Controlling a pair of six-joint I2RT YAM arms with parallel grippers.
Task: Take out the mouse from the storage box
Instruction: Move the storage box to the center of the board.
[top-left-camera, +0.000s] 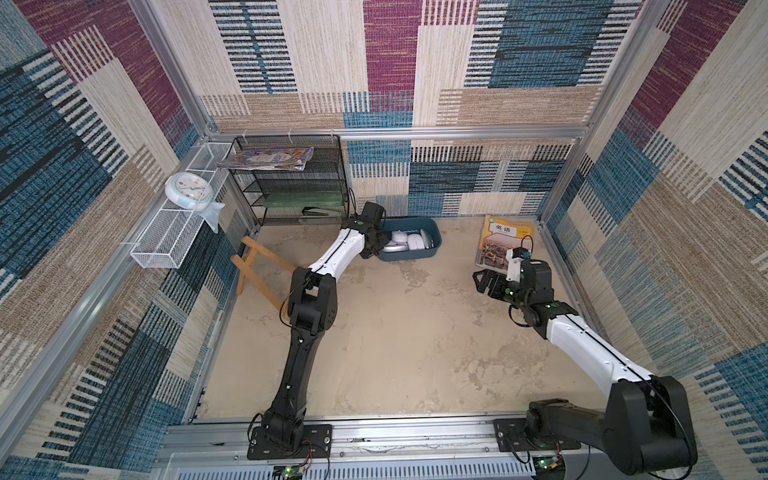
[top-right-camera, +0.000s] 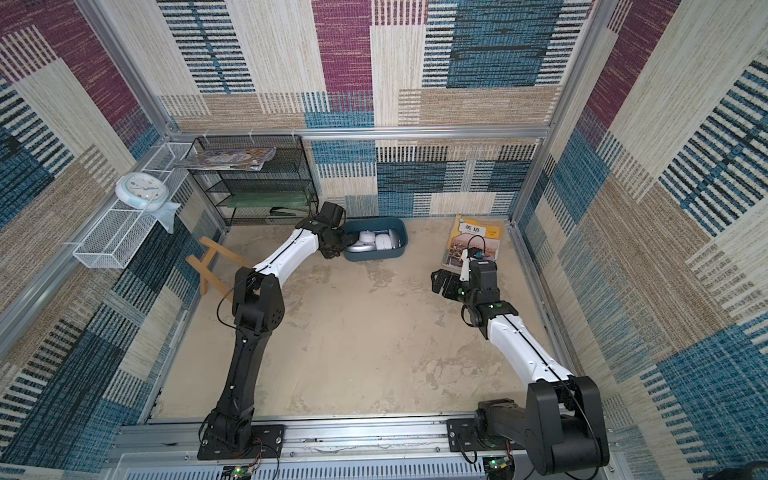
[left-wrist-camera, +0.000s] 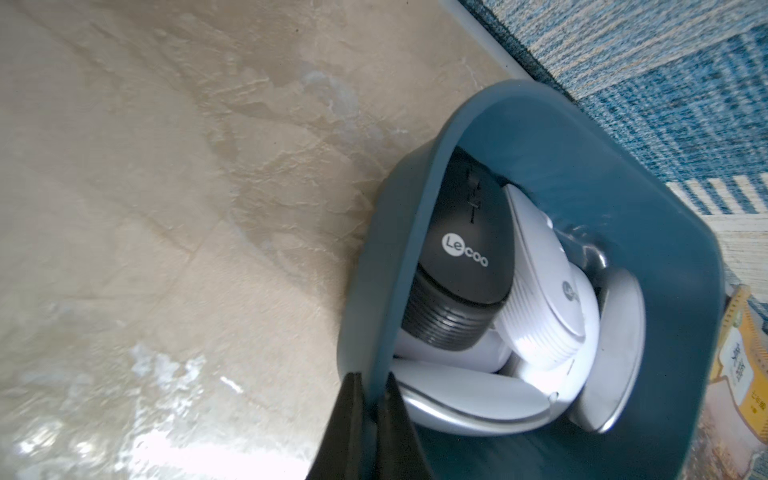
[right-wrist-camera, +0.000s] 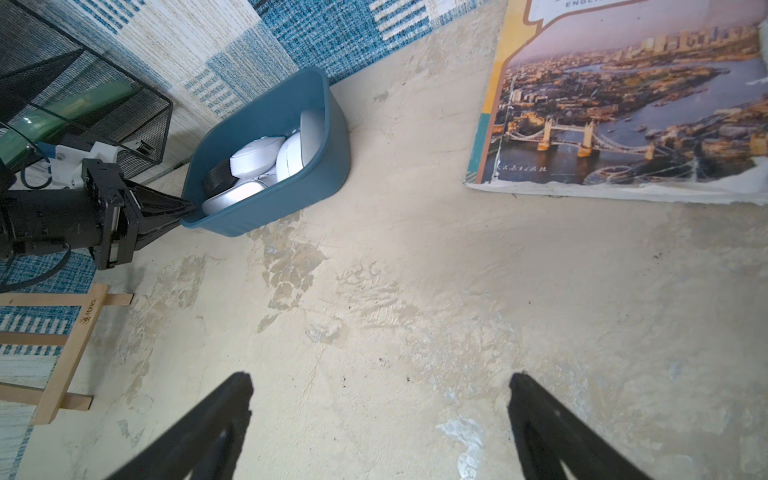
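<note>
The box is near the rear wall, so my left gripper will next pull the box back by its end onto the bare middle tabletop and let go.
The dark teal storage box stands at the back of the table and holds several mice. In the left wrist view I see a black mouse, a white ribbed mouse and a silver-white mouse lying inside the box. My left gripper is shut on the box's left end wall, one finger outside and one inside, touching no mouse that I can see. My right gripper hangs open over bare table, well right of the box.
An English textbook lies at the back right, close to the right gripper. A black mesh rack stands just left of the box. A wooden stand lies by the left arm. A white wire basket and a clock hang on the left wall.
</note>
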